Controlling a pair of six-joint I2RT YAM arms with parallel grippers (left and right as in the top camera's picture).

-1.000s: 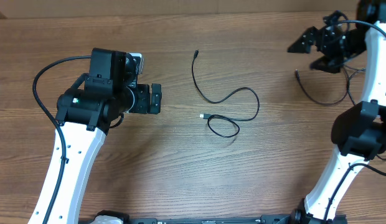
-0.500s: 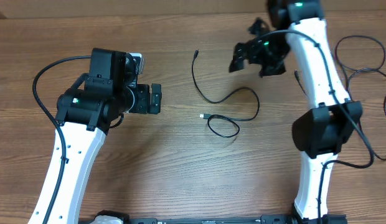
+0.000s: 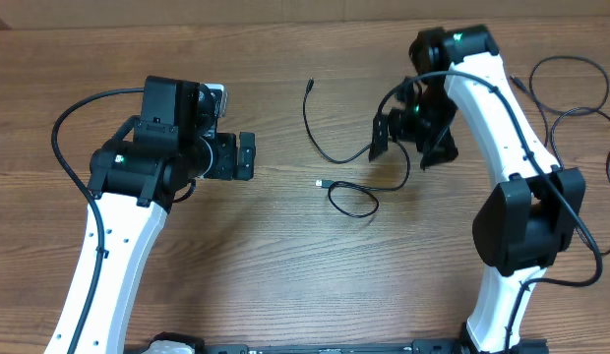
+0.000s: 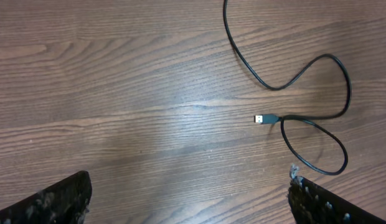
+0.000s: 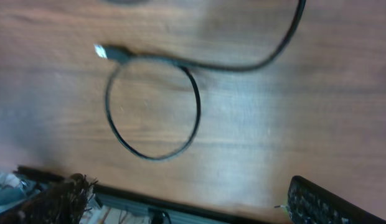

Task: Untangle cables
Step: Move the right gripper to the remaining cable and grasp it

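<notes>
The loop's near bend (image 3: 367, 213) (image 5: 159, 158) lies clear of the crossing parts of the cable, so my right gripper needs to move back, down and left in the overhead view onto it next.
A thin black cable (image 3: 330, 157) lies in an S-curve on the wooden table (image 3: 285, 256), ending in a silver-tipped plug (image 3: 321, 184) beside a small loop (image 3: 354, 202). My right gripper (image 3: 413, 147) hovers open above the cable's right bend; the right wrist view shows the loop (image 5: 152, 106) and plug (image 5: 103, 51) ahead of its spread fingers (image 5: 330, 202). My left gripper (image 3: 246, 155) stands open to the left of the cable, apart from it. The left wrist view shows the plug (image 4: 261, 118) and loop (image 4: 314, 146) near its right finger (image 4: 330, 205).
More thin black cables (image 3: 561, 59) lie at the table's far right edge, behind the right arm. The table's front edge (image 5: 180, 208) shows in the right wrist view, with a dark rail below it.
The right arm has swung in from the far right corner to above the middle cable's right bend. The left arm and the cable have not moved.
</notes>
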